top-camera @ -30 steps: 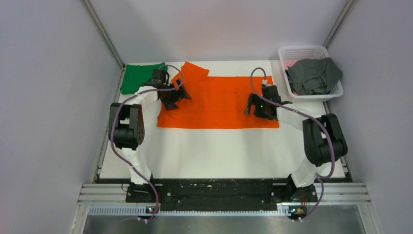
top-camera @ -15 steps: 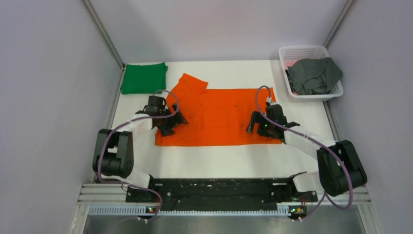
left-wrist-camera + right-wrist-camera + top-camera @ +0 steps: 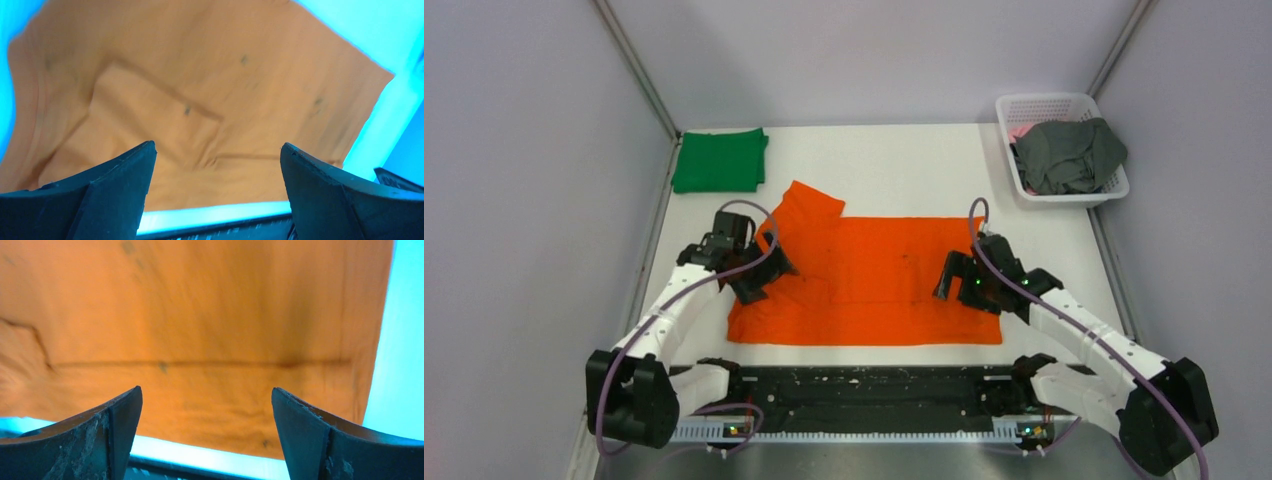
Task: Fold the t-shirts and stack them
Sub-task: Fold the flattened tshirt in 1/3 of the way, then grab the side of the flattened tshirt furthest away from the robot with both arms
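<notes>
I should next move my left gripper outward and down onto the far tip of the orange sleeve (image 3: 796, 186), because that tip is outward of my left gripper and below it.
The orange t-shirt (image 3: 884, 280) lies flat across the near middle of the table, with one sleeve sticking out at its back left. My left gripper (image 3: 762, 283) is open over the shirt's left edge. My right gripper (image 3: 959, 287) is open over its right edge. In the left wrist view the open left gripper (image 3: 217, 147) shows orange cloth (image 3: 200, 75) and bare table beyond it, and nothing sits between its fingers. The right gripper (image 3: 206, 388) in the right wrist view looks the same over the cloth (image 3: 200, 315). The green t-shirt (image 3: 719, 160) lies folded at the back left. The dark grey t-shirt (image 3: 1069, 155) is crumpled in the basket.
The white lattice basket (image 3: 1049, 103) stands at the back right corner. The black rail with the arm bases (image 3: 864, 385) runs just in front of the shirt's near hem. Grey walls close in the left, back and right sides.
Both grippers moved toward the near edge, and the orange shirt slid with them, away from the green shirt. Both arms folded back toward their bases.
</notes>
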Available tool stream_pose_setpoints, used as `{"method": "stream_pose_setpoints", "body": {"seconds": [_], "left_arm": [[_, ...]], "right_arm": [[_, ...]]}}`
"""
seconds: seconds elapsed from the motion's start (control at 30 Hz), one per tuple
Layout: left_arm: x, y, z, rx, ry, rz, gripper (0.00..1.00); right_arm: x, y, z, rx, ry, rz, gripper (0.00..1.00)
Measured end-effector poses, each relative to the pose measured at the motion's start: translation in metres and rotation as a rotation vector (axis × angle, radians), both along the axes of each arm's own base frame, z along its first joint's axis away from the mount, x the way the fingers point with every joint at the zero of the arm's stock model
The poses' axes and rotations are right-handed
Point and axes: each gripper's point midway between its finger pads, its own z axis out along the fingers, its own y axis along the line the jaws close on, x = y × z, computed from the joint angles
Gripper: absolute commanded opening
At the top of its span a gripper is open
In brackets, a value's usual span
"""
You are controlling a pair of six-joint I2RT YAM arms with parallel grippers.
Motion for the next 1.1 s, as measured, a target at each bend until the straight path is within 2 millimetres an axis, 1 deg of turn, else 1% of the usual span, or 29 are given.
{"method": "stream_pose_setpoints", "body": {"seconds": [0.03,0.1,0.17,0.2,0.3,0.37,0.47,0.6,0.67,0.73,0.83,1.0,1.03,1.1], "left_arm": [[0.017,-0.001,0.013,0.009,-0.049,-0.002,0.99],[0.052,-0.001,0.029,0.041,-0.101,-0.001,0.99],[0.095,0.000,0.036,0.093,-0.115,0.001,0.97],[0.118,0.001,0.038,0.122,-0.117,0.006,0.97],[0.192,0.004,0.041,0.212,-0.158,0.009,0.97],[0.223,0.009,0.033,0.278,-0.171,0.011,0.96],[0.258,0.017,0.016,0.368,-0.167,0.003,0.90],[0.303,0.018,-0.007,0.438,-0.186,-0.033,0.85],[0.315,0.017,-0.021,0.456,-0.186,-0.051,0.79],[0.320,0.017,-0.035,0.470,-0.175,-0.064,0.78],[0.321,0.018,-0.057,0.488,-0.145,-0.083,0.76],[0.319,0.012,-0.089,0.482,-0.099,-0.117,0.62],[0.319,0.011,-0.092,0.490,-0.098,-0.120,0.58],[0.320,0.006,-0.090,0.483,-0.107,-0.123,0.52]], "right_arm": [[0.015,0.001,0.015,-0.001,-0.065,-0.016,0.99],[0.041,0.001,0.038,-0.008,-0.173,-0.044,0.99],[0.062,0.000,0.050,-0.029,-0.234,-0.065,0.99],[0.073,-0.004,0.053,-0.049,-0.253,-0.082,0.99],[0.096,-0.021,0.047,-0.111,-0.256,-0.147,0.99],[0.109,-0.035,0.040,-0.143,-0.249,-0.190,0.99],[0.120,-0.053,0.027,-0.201,-0.220,-0.237,0.98],[0.128,-0.062,0.015,-0.260,-0.190,-0.249,0.99],[0.129,-0.064,0.011,-0.279,-0.181,-0.245,0.98],[0.130,-0.066,0.009,-0.293,-0.175,-0.246,0.98],[0.130,-0.068,0.006,-0.305,-0.168,-0.245,0.99],[0.130,-0.070,0.001,-0.315,-0.157,-0.245,0.98],[0.130,-0.070,0.000,-0.319,-0.153,-0.243,0.99],[0.130,-0.071,-0.004,-0.327,-0.142,-0.241,0.99]]}}
